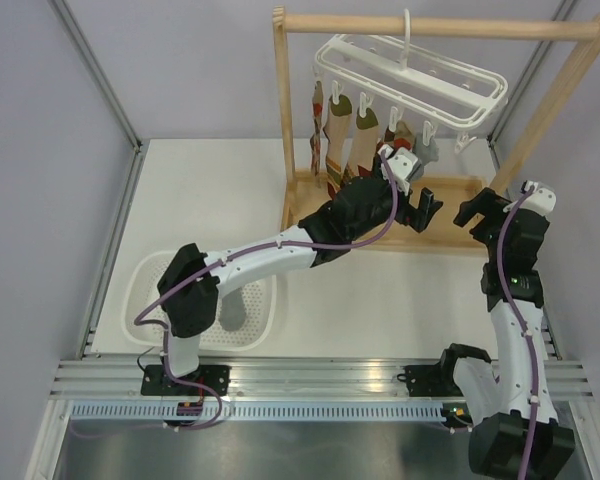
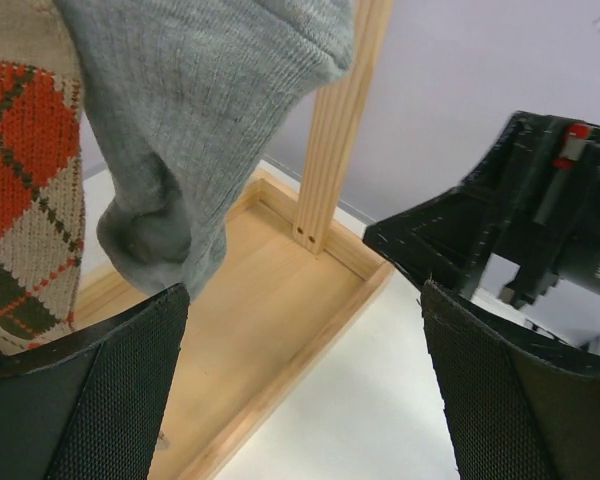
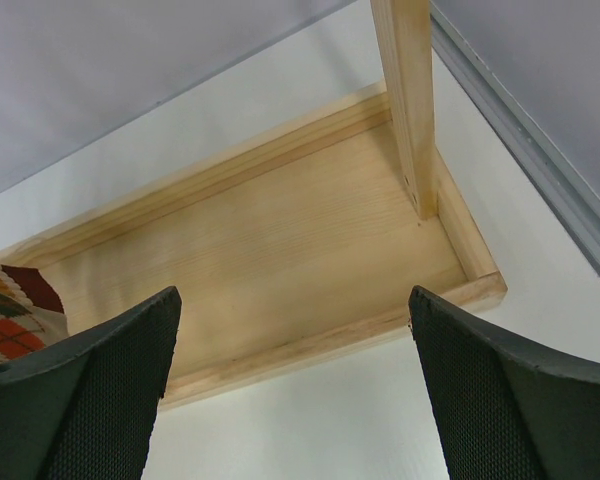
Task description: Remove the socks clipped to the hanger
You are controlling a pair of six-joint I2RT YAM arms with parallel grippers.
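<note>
The grey sock's lower tip (image 2: 175,248) is the part my open left gripper will go around next, outward and to the left in the wrist view.
The white hanger (image 1: 410,75) hangs by its hook from the wooden rail. Several patterned socks (image 1: 340,140) and a grey sock (image 1: 427,148) dangle from its clips over the wooden tray. My left gripper (image 1: 428,212) is open and empty, just below and right of the grey sock. In the left wrist view its jaws (image 2: 305,390) stand wide apart, with the grey sock (image 2: 200,110) and an argyle sock (image 2: 25,190) above its left finger. My right gripper (image 1: 477,208) is open and empty at the tray's right end. Its wrist view (image 3: 290,390) shows an argyle sock's tip (image 3: 10,300) at far left.
The wooden rack has two slanted posts (image 1: 555,100), a top rail and a base tray (image 1: 460,235); the tray (image 3: 280,250) and a post (image 3: 410,100) fill the right wrist view. A white perforated basket (image 1: 150,290) sits at front left under the left arm. The two grippers are close together.
</note>
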